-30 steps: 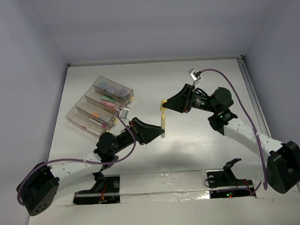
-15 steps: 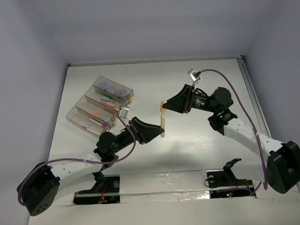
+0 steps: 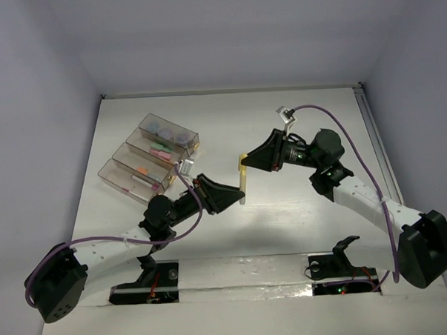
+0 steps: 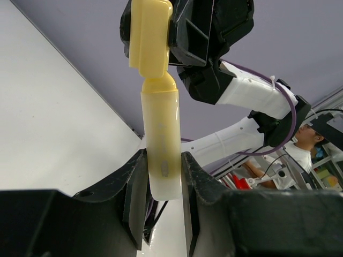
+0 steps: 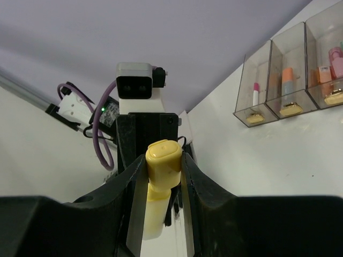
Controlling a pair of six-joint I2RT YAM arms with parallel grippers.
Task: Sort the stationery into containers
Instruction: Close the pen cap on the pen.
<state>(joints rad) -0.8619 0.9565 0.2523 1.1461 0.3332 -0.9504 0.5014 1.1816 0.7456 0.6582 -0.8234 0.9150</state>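
I need to push the yellow cap (image 5: 162, 159) along the stick onto the pale body (image 5: 158, 197) with my right gripper next, because a short neck still shows between cap and body. Then I need to release it.
A yellow stick (image 3: 243, 181) hangs upright over the middle of the table, held at both ends. My left gripper (image 3: 240, 199) is shut on its pale body (image 4: 162, 144). My right gripper (image 3: 243, 164) is shut on its yellow cap (image 5: 162, 159). In the left wrist view the cap (image 4: 150, 37) sits a little off the body, with a short neck showing between them. The four clear containers (image 3: 149, 157) stand in a row at the back left, apart from both grippers. They hold blue-grey discs (image 3: 170, 130), pink and green sticks (image 3: 161, 149), an orange stick (image 3: 142, 171) and a pen.
The containers also show in the right wrist view (image 5: 289, 80), at the top right. The arm bases and their mounts (image 3: 243, 274) sit along the near edge. A rail (image 3: 374, 139) runs along the right side of the table.
My right gripper has shifted slightly down and left, toward the left gripper. The yellow stick stays held between both. The left arm has barely moved.
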